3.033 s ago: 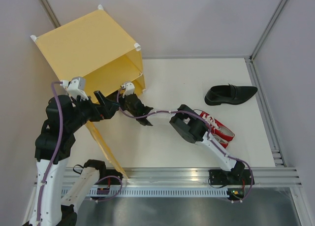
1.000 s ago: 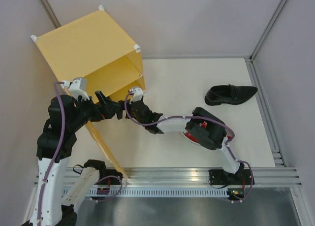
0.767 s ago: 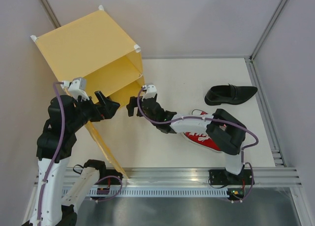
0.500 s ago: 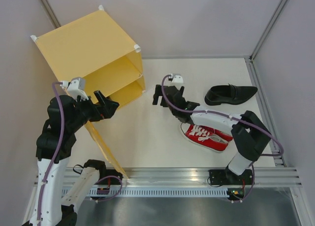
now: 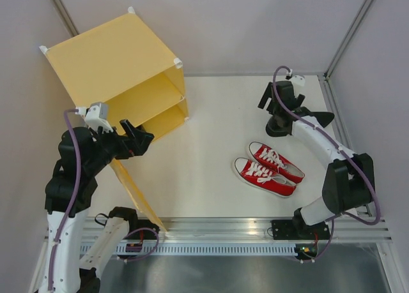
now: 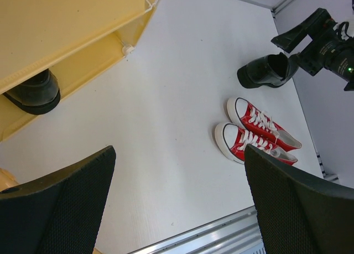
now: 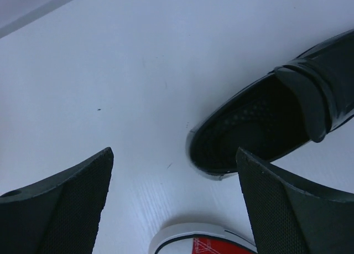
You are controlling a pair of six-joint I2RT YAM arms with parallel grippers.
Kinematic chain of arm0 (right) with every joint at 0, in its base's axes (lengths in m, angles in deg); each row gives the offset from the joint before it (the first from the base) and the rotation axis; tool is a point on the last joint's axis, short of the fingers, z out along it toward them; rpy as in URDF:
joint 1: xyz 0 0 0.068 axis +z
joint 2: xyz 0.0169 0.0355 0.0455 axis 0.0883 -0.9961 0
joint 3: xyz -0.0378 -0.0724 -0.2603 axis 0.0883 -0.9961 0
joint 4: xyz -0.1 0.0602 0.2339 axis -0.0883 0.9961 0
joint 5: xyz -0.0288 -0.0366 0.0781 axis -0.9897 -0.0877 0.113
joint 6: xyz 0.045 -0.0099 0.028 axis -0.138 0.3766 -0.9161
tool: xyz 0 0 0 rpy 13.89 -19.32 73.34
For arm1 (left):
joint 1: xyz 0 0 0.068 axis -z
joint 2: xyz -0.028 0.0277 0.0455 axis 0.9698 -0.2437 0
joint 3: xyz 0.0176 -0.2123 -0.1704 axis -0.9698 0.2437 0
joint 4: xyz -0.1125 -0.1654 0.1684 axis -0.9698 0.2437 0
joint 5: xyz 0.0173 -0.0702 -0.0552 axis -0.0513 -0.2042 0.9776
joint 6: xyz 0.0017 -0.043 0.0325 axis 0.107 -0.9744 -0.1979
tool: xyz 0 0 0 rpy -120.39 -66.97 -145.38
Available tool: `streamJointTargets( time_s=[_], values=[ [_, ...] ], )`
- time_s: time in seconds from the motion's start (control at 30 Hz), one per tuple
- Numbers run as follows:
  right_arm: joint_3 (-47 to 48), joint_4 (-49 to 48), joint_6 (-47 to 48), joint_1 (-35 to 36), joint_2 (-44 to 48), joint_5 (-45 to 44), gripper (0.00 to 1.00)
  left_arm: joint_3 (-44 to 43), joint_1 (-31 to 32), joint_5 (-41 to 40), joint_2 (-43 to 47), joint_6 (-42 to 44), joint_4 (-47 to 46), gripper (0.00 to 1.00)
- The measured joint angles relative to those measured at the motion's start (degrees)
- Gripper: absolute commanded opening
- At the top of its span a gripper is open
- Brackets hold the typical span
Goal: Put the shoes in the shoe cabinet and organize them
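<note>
My right gripper moves down onto the side of the loafer outside the cabinet by its heel (image 5: 273,121) (image 7: 204,129) next, then puts one finger inside the loafer's opening.
The yellow-orange shoe cabinet (image 5: 115,63) stands at the back left, its mouth facing the table. Its door panel (image 5: 135,192) hangs open toward the near edge. One black loafer (image 6: 32,93) lies inside under the shelf. The other loafer (image 5: 314,121) lies at the back right, and its heel opening shows in the right wrist view (image 7: 276,127). The two red sneakers (image 5: 268,168) lie side by side mid-right. My right gripper (image 5: 268,103) is open and empty above the loafer's heel end. My left gripper (image 5: 137,137) is open and empty beside the cabinet mouth.
An aluminium rail (image 5: 255,229) runs along the near edge. A raised metal edge (image 5: 342,133) and grey walls bound the table at the right and back. White tabletop (image 5: 211,127) lies between the cabinet and the shoes.
My right arm has swung from the cabinet mouth across the table to the back right, over the black loafer, uncovering the sneakers. The left arm has barely moved.
</note>
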Motion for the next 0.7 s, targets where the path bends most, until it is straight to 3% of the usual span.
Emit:
streamJointTargets(
  time_s=[0.1,0.3,0.43,0.7],
  values=[
    [2.12,2.40,0.81,-4.44,-2.51,2.93,0.91,0.02,0.00,0.55,0.70,-0.22,-0.48,1.00],
    [6.08,5.16,2.12,-9.09,-8.35,9.25,0.74,0.44,0.00,1.25,1.07,-0.42,-1.05,1.00],
    [6.84,5.33,2.49,-10.25,-11.58,12.26,0.60,0.66,0.00,1.29,1.22,-0.66,-1.46,1.00],
    [8.55,6.38,2.93,-10.27,-18.84,15.74,0.41,0.96,0.00,1.33,1.73,-0.79,-1.88,1.00]
  ],
)
